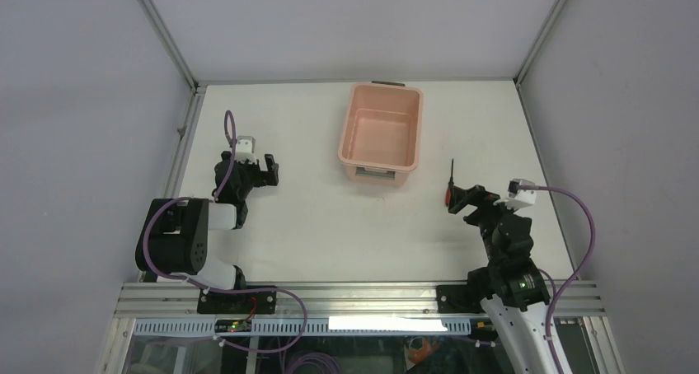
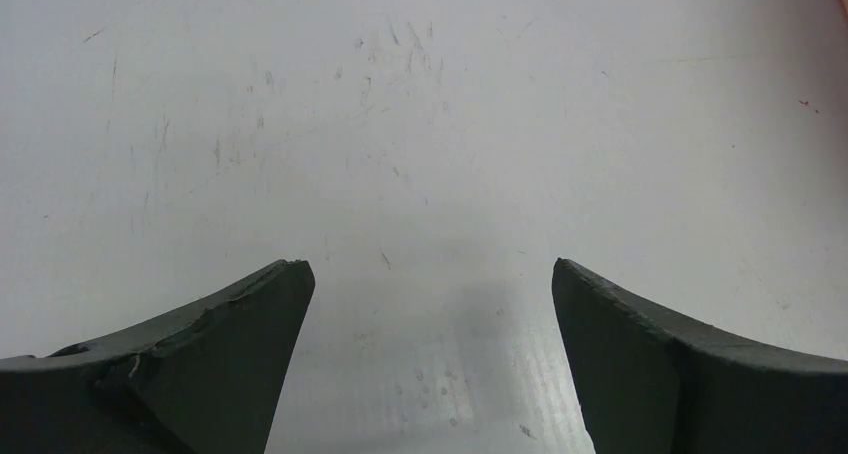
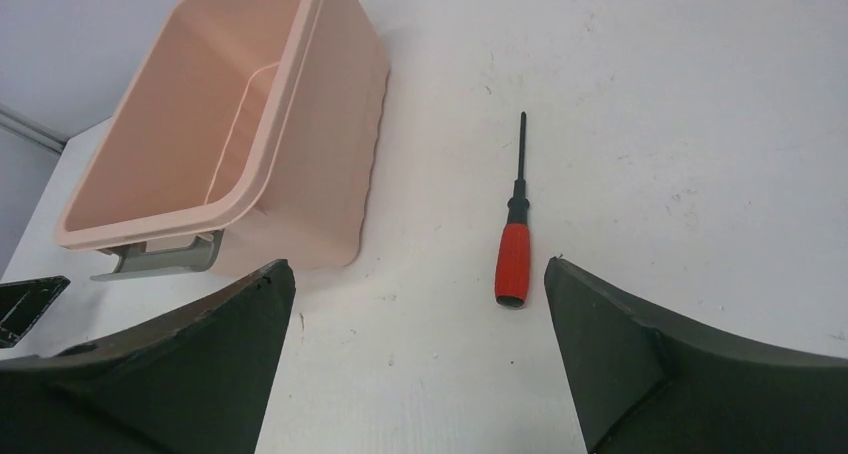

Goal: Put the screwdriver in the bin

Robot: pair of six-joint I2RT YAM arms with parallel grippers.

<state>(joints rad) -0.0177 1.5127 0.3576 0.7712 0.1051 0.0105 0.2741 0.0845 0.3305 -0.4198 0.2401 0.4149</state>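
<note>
The screwdriver is beyond my open fingers. I will move my right gripper outward, then down with its fingers tilting toward the table, onto the screwdriver's black collar (image 1: 451, 182) (image 3: 518, 208).
The screwdriver (image 1: 449, 186), with a red handle and a thin black shaft, lies on the white table to the right of the bin (image 1: 416, 131). The bin is a salmon-pink tub, upright and empty. In the right wrist view the screwdriver (image 3: 513, 259) lies just ahead of my right finger, handle toward me, shaft pointing away. The bin (image 3: 300, 124) stands to its left. My right gripper (image 1: 463, 197) (image 3: 417, 266) is open and empty, raised over the table by the handle. My left gripper (image 1: 262, 170) (image 2: 430, 266) is open and empty over bare table, left of the bin.
A grey handle (image 3: 160, 257) sits under the bin's near short rim, and a dark one (image 1: 387, 83) on its far side. Grey walls with metal rails (image 1: 169, 40) enclose the table on three sides. A dark part (image 3: 25, 304) shows at the right wrist view's left edge.
</note>
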